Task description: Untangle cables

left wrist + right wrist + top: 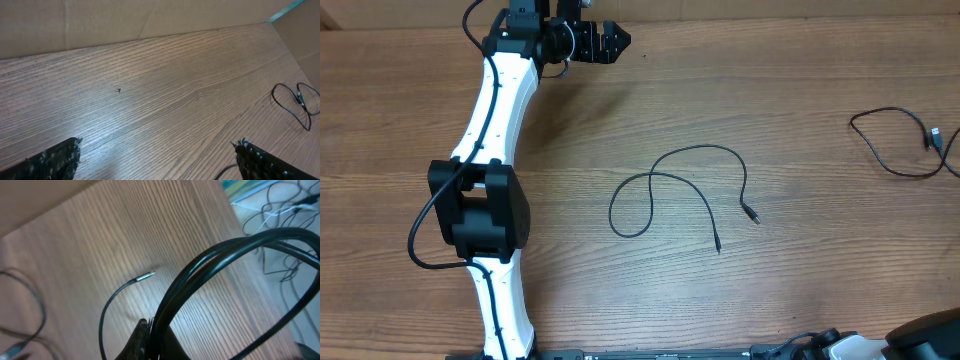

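Observation:
My right gripper lowers the doubled loop of cable onto the empty wood next, then releases both parts of the loop.
One black cable [680, 180] lies in a loose loop at the table's middle, both plug ends at its right. A second cable [895, 140] lies at the right edge and also shows in the left wrist view [295, 102]. My left gripper [608, 42] is at the table's far side, open and empty, its fingers wide apart over bare wood [157, 160]. My right gripper [150, 340] is shut on a doubled loop of a third black cable [225, 255]. A thin end with a silvery tip [147, 274] curves down toward the jaws.
The left arm [485, 150] stretches along the table's left side. The right arm [925, 335] shows only at the bottom right corner. Cardboard walls [100, 20] stand behind the table. Loose wires [285, 210] lie beyond the table edge.

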You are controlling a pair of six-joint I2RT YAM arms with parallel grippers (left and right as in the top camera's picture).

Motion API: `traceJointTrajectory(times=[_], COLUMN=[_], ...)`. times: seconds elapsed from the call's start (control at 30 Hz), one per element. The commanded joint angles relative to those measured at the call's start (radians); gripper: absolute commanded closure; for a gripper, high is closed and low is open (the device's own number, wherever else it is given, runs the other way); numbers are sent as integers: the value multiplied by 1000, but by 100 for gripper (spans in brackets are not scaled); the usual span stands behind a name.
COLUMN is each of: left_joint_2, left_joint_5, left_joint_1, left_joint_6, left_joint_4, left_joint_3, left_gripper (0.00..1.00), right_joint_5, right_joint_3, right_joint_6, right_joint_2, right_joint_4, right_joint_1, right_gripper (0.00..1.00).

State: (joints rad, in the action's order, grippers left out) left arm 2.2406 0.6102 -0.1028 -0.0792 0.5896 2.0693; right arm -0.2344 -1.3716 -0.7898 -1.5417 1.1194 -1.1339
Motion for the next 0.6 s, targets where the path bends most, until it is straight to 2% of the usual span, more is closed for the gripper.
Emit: traceJointTrajectory(times=[0.0, 0.13, 0.3, 0.57], left_joint_2=[-12, -12, -12, -12], left_joint_5=[16, 16, 16, 20], left_joint_1=[6, 6, 6, 6], left_joint_6=[-24, -34, -61, -88], left_joint_4=[-3, -3, -3, -3], left_joint_3=[28, 28, 28, 28], left_gripper=[1, 0, 1, 0], right_joint_5=[19, -16, -51, -105], right_joint_3=[93, 163, 187, 187], right_joint_6=[-6, -4, 97, 146], right_joint_2=[-6, -40, -135, -282], right_joint_4=[-86, -193, -325, -403], right_joint_1=[-8, -8, -8, -8], right_gripper=[96, 95, 94, 94])
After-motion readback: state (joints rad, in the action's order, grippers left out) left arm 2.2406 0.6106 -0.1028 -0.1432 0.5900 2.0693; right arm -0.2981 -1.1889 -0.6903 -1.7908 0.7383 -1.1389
